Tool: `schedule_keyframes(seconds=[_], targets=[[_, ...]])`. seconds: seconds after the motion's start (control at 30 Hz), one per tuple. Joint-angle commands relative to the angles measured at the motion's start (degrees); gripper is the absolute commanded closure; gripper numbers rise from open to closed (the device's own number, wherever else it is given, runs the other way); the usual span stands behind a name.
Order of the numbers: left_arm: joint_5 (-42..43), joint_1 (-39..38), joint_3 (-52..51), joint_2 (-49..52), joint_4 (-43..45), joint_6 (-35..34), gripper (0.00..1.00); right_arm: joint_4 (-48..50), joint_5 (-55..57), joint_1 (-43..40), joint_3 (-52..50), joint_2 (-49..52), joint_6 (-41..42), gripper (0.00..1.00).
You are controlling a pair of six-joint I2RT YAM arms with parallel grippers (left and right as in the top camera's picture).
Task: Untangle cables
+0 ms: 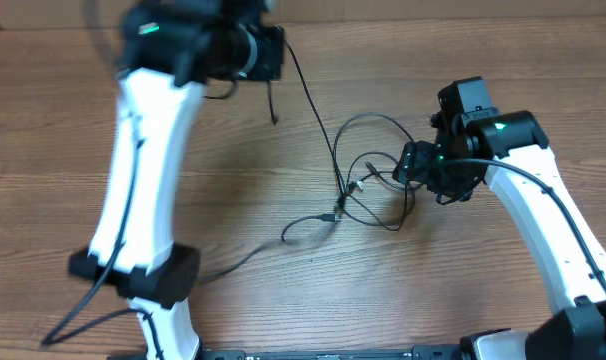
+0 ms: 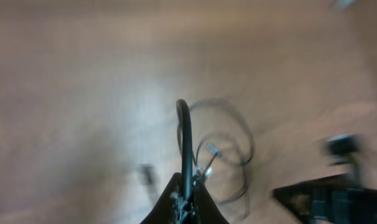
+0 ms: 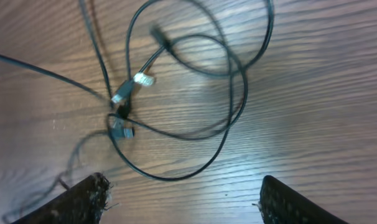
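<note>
My left gripper is holding its cable, which still runs into the tangle, so it needs to pull the cable to the left in the overhead view next and let it go over the bare wood.
Several thin black cables [image 1: 368,185] lie tangled on the wooden table, their small plugs close together at the knot [image 1: 340,212]. My left gripper [image 1: 278,55] is raised at the back and shut on one cable [image 1: 313,100] that runs taut down to the tangle. In the blurred left wrist view that cable [image 2: 186,143] rises from the closed jaws [image 2: 188,202]. My right gripper [image 1: 411,165] is open and empty just right of the tangle. In the right wrist view the open fingers [image 3: 185,199] flank bare wood below the loops [image 3: 229,81] and plugs [image 3: 142,79].
One loose cable trails from the tangle toward the front left [image 1: 233,265]. A short cable end [image 1: 273,108] hangs below my left gripper. The right arm shows blurred in the left wrist view [image 2: 338,193]. The table is brown wood [image 1: 483,60].
</note>
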Motion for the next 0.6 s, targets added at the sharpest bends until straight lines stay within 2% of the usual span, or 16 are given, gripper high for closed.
schedule_keyframes(seconds=[0.0,0.23,0.47,0.53,0.57], targets=[[-0.3,2.2,6.7,-4.6,0.0,1.8,0.96,0.3,-4.7,0.0,0.6,2.8,-4.4,0.24],[-7.5,11.1,8.7,-8.2,1.5,1.5,0.96,-1.4,-4.7,0.0,0.6,7.5,-4.4,0.24],[-8.0,20.9,7.7,-6.7,-1.1,-1.3,0.95,-2.5,-4.7,0.0,0.6,8.7,-5.9,0.23],[-7.9,21.9,7.7,-5.4,-2.7,-1.3,0.89,-2.5,-4.7,0.0,0.6,8.7,-5.9,0.23],[-7.9,21.9,7.7,-4.6,-3.3,-1.2,0.8,-2.5,-4.7,0.0,0.6,8.7,-5.9,0.23]])
